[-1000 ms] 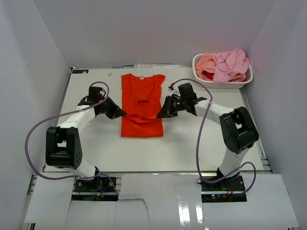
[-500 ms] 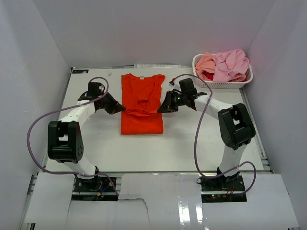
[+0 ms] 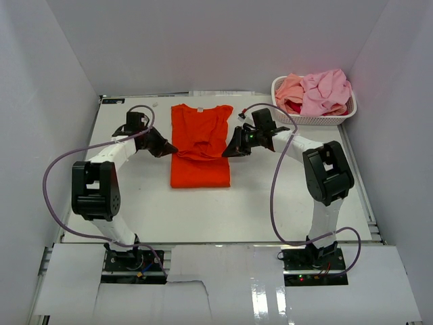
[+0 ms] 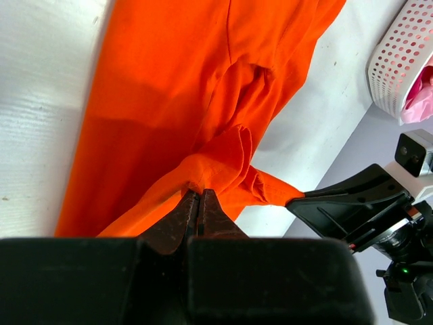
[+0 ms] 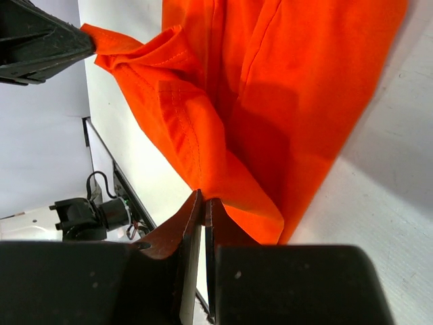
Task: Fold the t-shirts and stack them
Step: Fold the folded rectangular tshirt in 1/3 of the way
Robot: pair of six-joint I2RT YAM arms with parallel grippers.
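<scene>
I need to lower the pinched fold in my left gripper next, onto the shirt's flat side strip just below, and release it there, because that cloth stands raised.
A bright orange-red t-shirt lies lengthwise in the middle of the table, its sides folded in. My left gripper is shut on the shirt's left edge, and a bunched fold rises from its tips. My right gripper is shut on the right edge, pinching cloth at its tips. The cloth between the two grips is lifted and wrinkled. More t-shirts, one light pink and one salmon-peach, are heaped in the basket.
The white perforated basket stands at the table's back right corner, and shows in the left wrist view as the basket. White walls close in the table on three sides. Purple cables loop from both arms.
Both grippers have moved toward the far side of the table, still shut on the shirt's edges. The shirt's near hem has drawn slightly away from the arm bases.
</scene>
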